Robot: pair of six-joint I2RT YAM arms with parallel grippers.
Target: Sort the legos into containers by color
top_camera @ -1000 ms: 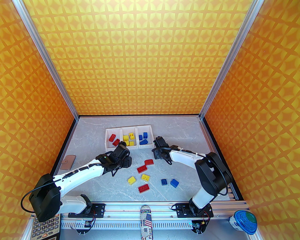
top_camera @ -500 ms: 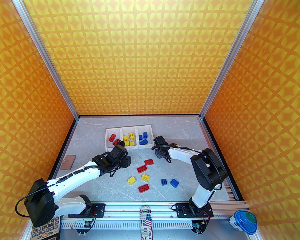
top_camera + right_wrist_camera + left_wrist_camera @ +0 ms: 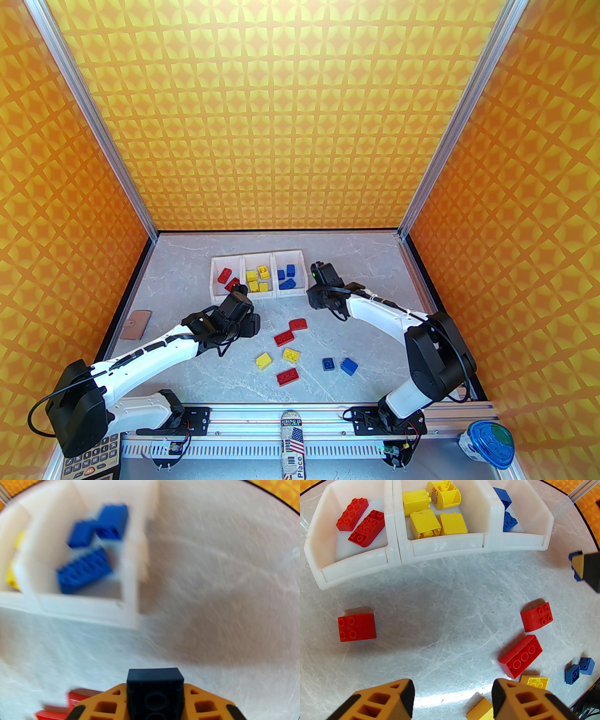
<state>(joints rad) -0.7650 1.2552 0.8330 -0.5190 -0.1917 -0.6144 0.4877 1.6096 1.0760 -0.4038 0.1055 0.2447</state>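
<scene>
My right gripper moves outward over the blue bin next. It then releases the dark blue lego (image 3: 154,681) above the bin's bare bottom, as blue legos already lie inside.
Three joined white containers (image 3: 242,295) stand at the table's middle back: red legos in the left one, yellow in the middle (image 3: 438,548), blue in the right (image 3: 126,578). My right gripper (image 3: 315,300) hangs just right of the blue bin, shut on a dark blue lego (image 3: 154,681). My left gripper (image 3: 452,698) hovers open and holds nothing, in front of the red and yellow bins. Loose on the table lie red legos (image 3: 298,324) (image 3: 284,338) (image 3: 287,376), yellow ones (image 3: 291,355) (image 3: 264,360) and two blue ones (image 3: 328,363). Another red lego (image 3: 357,627) lies below my left gripper.
A tan wallet (image 3: 135,324) lies by the left wall. A calculator (image 3: 89,461), a flag-printed can (image 3: 293,443) and a blue-lidded cup (image 3: 490,443) sit on the near rail. Patterned orange walls enclose the table on three sides.
My right gripper has shut on the blue lego and moved up and back toward the blue bin's right side. The left arm has drifted slightly left, its gripper still open.
</scene>
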